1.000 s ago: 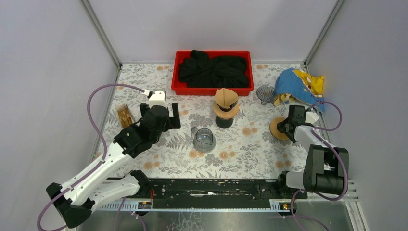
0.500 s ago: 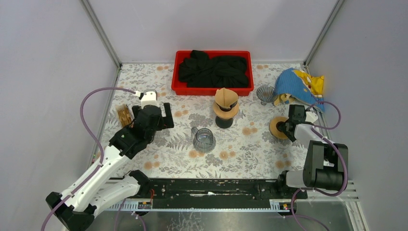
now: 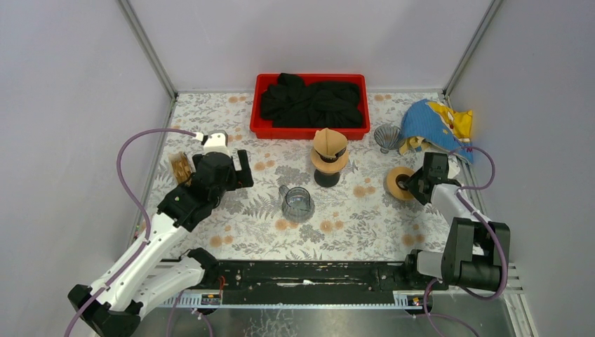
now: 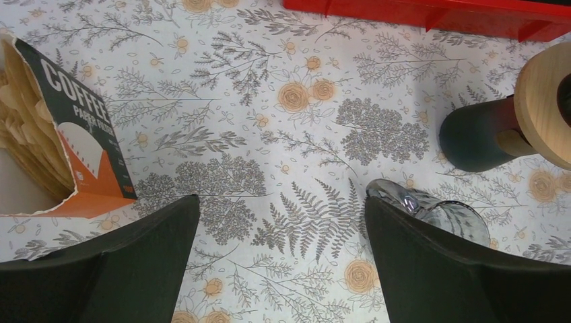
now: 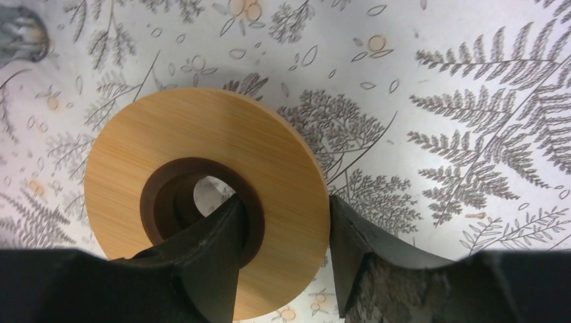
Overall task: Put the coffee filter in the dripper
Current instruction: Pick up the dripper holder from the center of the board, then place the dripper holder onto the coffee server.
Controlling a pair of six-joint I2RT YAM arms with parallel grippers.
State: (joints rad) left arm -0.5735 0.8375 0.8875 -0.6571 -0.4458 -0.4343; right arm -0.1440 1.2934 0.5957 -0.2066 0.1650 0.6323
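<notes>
The wooden ring goes to the left in the top view next with my right gripper, which releases it at the glass carafe's opening, as that is uncovered.
An open box of brown coffee filters lies at the left; in the left wrist view the box is just left of my fingers. My left gripper hangs open over bare table, holding nothing. A dripper stand with a wooden collar and a tan cone sits mid-table on a dark base. A ribbed glass dripper cone stands at the back right. My right gripper is shut on a wooden ring, one finger through its hole, the other outside its rim.
A glass carafe stands in the middle, close to my left gripper's right finger. A red tray of black cloth sits at the back. A blue and yellow cloth lies at the back right, near the wall.
My right gripper closed onto the wooden ring and carried it slightly left, tilting it. My left arm pulled back to the left, away from the carafe, still open.
</notes>
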